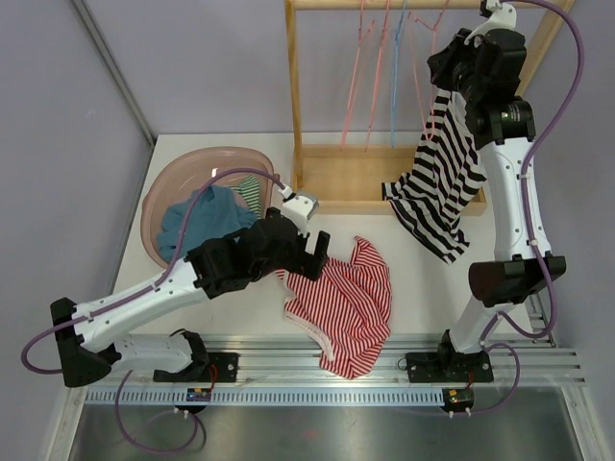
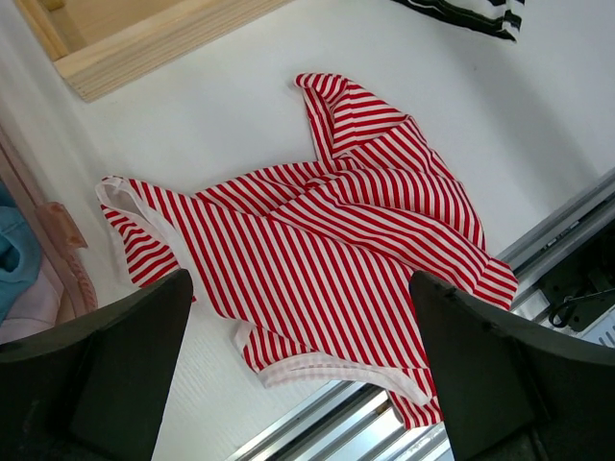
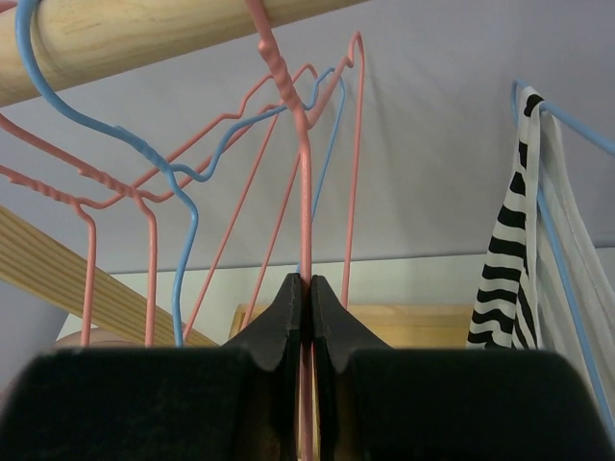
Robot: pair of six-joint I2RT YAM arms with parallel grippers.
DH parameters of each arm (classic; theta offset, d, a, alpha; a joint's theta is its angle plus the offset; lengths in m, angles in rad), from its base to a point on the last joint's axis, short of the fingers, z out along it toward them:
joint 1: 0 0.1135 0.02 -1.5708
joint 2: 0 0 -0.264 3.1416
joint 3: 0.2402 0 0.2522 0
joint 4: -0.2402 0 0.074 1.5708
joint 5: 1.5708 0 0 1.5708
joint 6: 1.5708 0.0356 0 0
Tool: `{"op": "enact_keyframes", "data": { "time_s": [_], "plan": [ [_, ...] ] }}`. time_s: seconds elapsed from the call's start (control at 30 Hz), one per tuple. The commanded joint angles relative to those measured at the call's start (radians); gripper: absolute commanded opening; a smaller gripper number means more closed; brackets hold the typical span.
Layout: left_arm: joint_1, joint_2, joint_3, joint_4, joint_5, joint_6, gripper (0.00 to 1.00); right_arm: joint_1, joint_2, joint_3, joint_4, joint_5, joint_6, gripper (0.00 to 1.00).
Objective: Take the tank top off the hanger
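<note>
I need to lower my left gripper across onto the folded middle of the red-and-white tank top. The folded middle is below the gripper and to its right in the top view.
A black-and-white striped tank top (image 1: 442, 182) hangs from a blue hanger (image 3: 571, 279) at the right end of the wooden rod (image 3: 144, 34); its strap shows in the right wrist view (image 3: 504, 259). My right gripper (image 3: 308, 283) is raised to the rack (image 1: 444, 50) and shut on the thin wire of a pink hanger (image 3: 304, 173) to the left of that top. A red-and-white striped tank top (image 1: 346, 298) lies crumpled on the table (image 2: 327, 240). My left gripper (image 2: 300, 288) hovers open and empty above it (image 1: 312, 252).
Several bare pink and blue hangers (image 1: 380, 77) hang on the wooden rack (image 1: 293, 96). A pink basin (image 1: 207, 192) at the back left holds a blue garment (image 1: 202, 221) and a green striped one. An aluminium rail (image 1: 317, 360) runs along the near edge.
</note>
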Motion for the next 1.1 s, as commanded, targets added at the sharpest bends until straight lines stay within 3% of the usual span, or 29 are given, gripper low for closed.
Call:
{"op": "enact_keyframes", "data": {
  "time_s": [0.0,0.17,0.43,0.5,0.57,0.77,0.97,1.07],
  "plan": [
    [-0.016,0.038,-0.033,0.065,-0.025,-0.019,0.99,-0.001,-0.031,0.014,0.022,-0.021,-0.032,0.04],
    [-0.031,0.108,-0.061,0.136,0.061,-0.01,0.99,0.001,-0.068,0.005,0.009,-0.018,-0.056,0.37],
    [-0.079,0.199,-0.121,0.24,0.116,-0.008,0.99,0.001,-0.181,-0.052,-0.01,0.011,-0.078,0.61],
    [-0.088,0.231,-0.121,0.249,0.119,-0.01,0.99,-0.001,-0.233,-0.121,-0.007,0.007,-0.07,0.83],
    [-0.099,0.255,-0.115,0.243,0.122,-0.011,0.99,0.002,-0.31,-0.18,-0.042,-0.03,-0.059,0.99],
    [-0.117,0.375,-0.119,0.263,0.137,-0.01,0.99,0.001,-0.574,-0.414,-0.067,-0.202,-0.02,1.0],
    [-0.13,0.499,-0.138,0.349,0.13,-0.023,0.99,0.001,-0.885,-0.766,0.102,-0.49,0.08,1.0],
    [-0.142,0.553,-0.159,0.415,0.131,-0.034,0.99,-0.001,-0.999,-0.831,0.162,-0.616,0.141,1.0]
  ]
}}
